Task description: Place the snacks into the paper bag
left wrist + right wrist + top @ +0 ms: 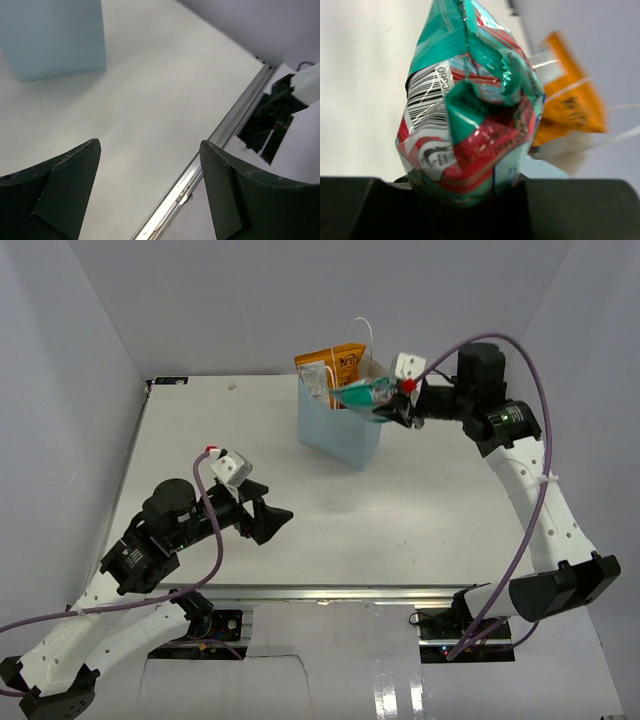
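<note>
I will move my right gripper outward and left in the top view, then down into the bag's open top [366,368] [563,150], as it still hangs beside the bag's rim.
The light blue paper bag [338,430] stands upright at the table's back middle, and its wall shows in the left wrist view [52,37]. An orange chip bag [338,365] sticks up out of it, also seen in the right wrist view [570,107]. My right gripper [392,408] is shut on a green packet [360,395] and holds it over the bag's open top at its right rim. The packet [470,110] fills the right wrist view, crumpled, green and red with a barcode. My left gripper [268,520] is open and empty high over the table's front left. The other snacks are out of view.
A thin white loop handle [365,330] rises above the bag. The table's metal front edge [200,175] runs under my left gripper. Grey walls enclose the table on the left, back and right.
</note>
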### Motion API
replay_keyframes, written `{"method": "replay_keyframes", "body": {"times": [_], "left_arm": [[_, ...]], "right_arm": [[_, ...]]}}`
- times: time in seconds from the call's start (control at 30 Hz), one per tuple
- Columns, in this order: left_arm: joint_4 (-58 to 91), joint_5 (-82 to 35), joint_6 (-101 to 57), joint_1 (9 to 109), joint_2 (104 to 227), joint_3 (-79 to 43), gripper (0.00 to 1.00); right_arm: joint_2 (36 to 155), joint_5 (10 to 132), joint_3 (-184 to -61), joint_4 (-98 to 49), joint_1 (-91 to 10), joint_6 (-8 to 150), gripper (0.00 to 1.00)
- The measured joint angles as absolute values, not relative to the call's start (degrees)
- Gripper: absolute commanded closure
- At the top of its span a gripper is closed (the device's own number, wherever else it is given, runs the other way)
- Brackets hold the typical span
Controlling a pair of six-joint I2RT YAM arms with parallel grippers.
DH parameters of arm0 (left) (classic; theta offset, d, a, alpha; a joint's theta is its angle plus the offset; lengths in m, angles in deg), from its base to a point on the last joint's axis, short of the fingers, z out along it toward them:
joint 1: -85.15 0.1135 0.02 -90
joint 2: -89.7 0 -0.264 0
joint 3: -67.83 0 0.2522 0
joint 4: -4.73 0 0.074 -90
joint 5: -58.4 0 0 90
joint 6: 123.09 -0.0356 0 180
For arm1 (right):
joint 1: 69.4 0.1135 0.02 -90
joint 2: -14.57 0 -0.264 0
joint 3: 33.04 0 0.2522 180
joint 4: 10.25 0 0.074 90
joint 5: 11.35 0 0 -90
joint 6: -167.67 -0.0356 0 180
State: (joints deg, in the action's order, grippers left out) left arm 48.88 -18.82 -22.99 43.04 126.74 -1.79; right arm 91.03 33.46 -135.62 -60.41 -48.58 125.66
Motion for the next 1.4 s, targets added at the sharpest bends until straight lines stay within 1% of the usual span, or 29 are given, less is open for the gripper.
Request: {"method": "replay_keyframes", "body": {"times": [0.07, 0.13, 0.27, 0.43, 0.67, 0.87, 1.0, 1.07, 1.17, 1.2, 1.3, 1.4], "left_arm": [[48.88, -20.94, -23.71, 43.04, 127.04, 1.32, 0.09], [49.37, -22.63, -24.34, 43.04, 127.78, 4.01, 0.09], [49.85, -24.88, -25.43, 43.08, 128.35, 7.79, 0.09], [49.32, -26.28, -26.35, 43.08, 126.43, 9.78, 0.09], [47.94, -26.82, -26.94, 43.08, 125.1, 9.78, 0.09], [47.49, -26.91, -27.18, 43.08, 125.12, 9.78, 0.09], [47.14, -26.91, -27.27, 43.08, 125.12, 9.78, 0.08], [47.14, -26.89, -27.29, 43.08, 125.12, 9.78, 0.08], [47.14, -26.89, -27.29, 43.08, 125.14, 9.78, 0.08], [47.14, -26.87, -27.29, 43.08, 125.16, 9.78, 0.08], [47.14, -26.82, -27.29, 43.08, 125.29, 9.78, 0.08], [47.11, -26.69, -27.29, 43.08, 125.55, 9.78, 0.08]], "right_arm": [[94.09, 34.07, -142.11, -56.54, -50.7, 119.39, 0.91], [96.1, 36.26, -145.98, -51.56, -51.07, 112.88, 0.92], [100.47, 40.06, -149.39, -42.99, -50.79, 102.78, 0.92], [110.05, 43.63, -151.9, -35.65, -50.66, 94.25, 0.92], [121.15, 43.36, -151.9, -34.21, -50.57, 87.32, 0.92], [122.75, 42.25, -151.22, -34.66, -48.86, 85.82, 0.92], [124.8, 42.29, -153.65, -38.16, -47.49, 87.72, 0.9], [127.01, 42.51, -155.94, -40.57, -47.09, 89.29, 0.87], [130.13, 43.17, -158.81, -44.89, -47.03, 91.91, 0.76], [130.55, 43.56, -159.05, -46.25, -47.03, 92.68, 0.63], [131.77, 44.7, -159.33, -49.77, -47.12, 94.82, 0.45], [131.73, 45.13, -159.49, -51.28, -47.27, 96.24, 0.4]]}}
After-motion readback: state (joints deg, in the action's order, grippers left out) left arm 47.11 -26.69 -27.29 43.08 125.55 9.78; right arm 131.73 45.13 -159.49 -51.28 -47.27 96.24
